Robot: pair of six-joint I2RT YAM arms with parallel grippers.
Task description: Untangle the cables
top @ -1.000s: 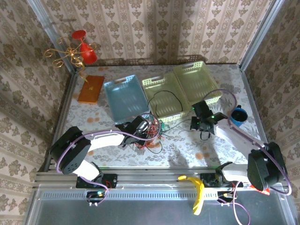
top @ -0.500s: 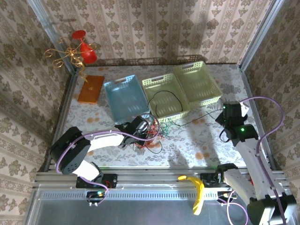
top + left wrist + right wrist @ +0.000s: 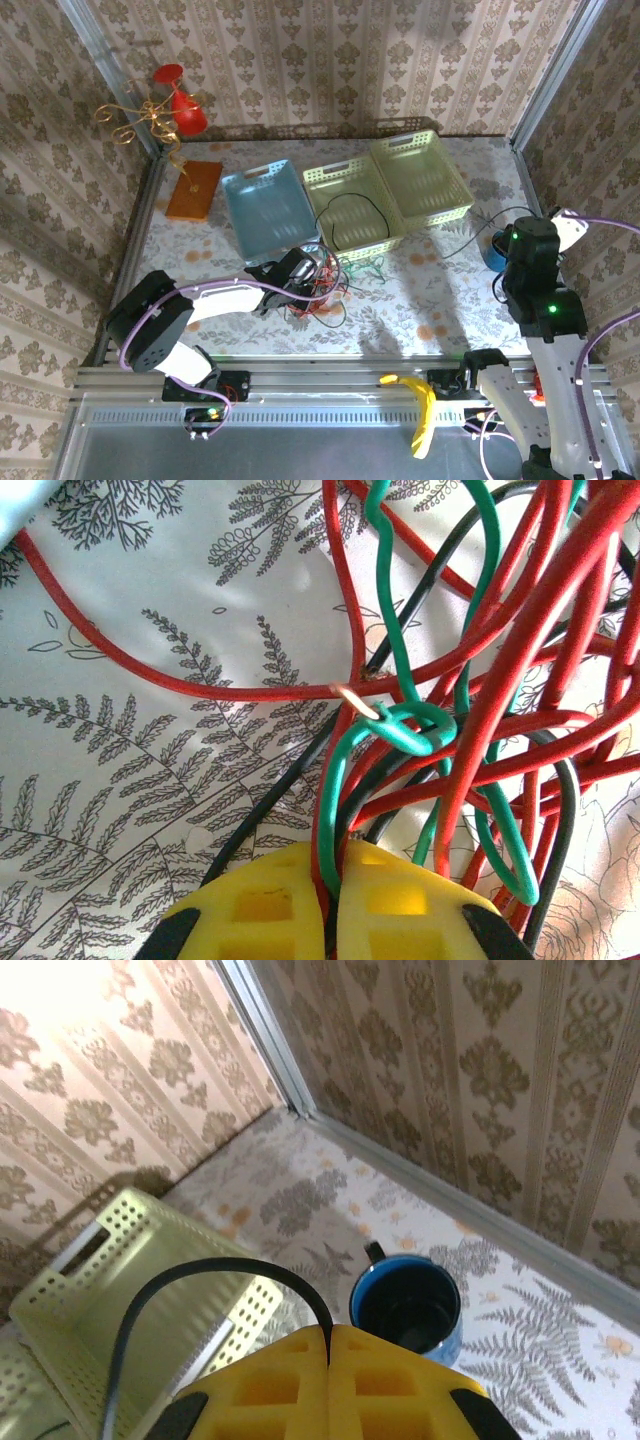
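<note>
The robot should next swing its right gripper across and down, past the other green basket, to release this piece of cable inside the middle basket [image 3: 340,205] [image 3: 28,1405], which holds black cable and is below the gripper.
The cables lie tangled as a knot [image 3: 322,282] of red, green and black strands at the table's near middle. My left gripper [image 3: 303,272] rests on that knot. In the left wrist view its yellow pads [image 3: 255,905] are shut on a green cable [image 3: 400,730] and a red cable [image 3: 200,687] pinched together, with a black cable [image 3: 270,815] running beside them. My right gripper [image 3: 512,238] hangs raised at the right, above the mug. It is shut [image 3: 328,1345] on the thin black cable [image 3: 200,1270], which arcs away to the left. More black cable loops [image 3: 350,215] into the middle basket.
A blue mug [image 3: 405,1310] stands just below my right gripper, near the right wall. Two pale green baskets [image 3: 425,145] [image 3: 325,175] and a blue tray [image 3: 250,180] sit at the back. An orange board [image 3: 194,190] and a red and gold ornament [image 3: 170,105] occupy the far left corner.
My right arm has swung from the table's middle to the right and lifted, drawing the black cable out with it. The left arm has stayed on the knot.
</note>
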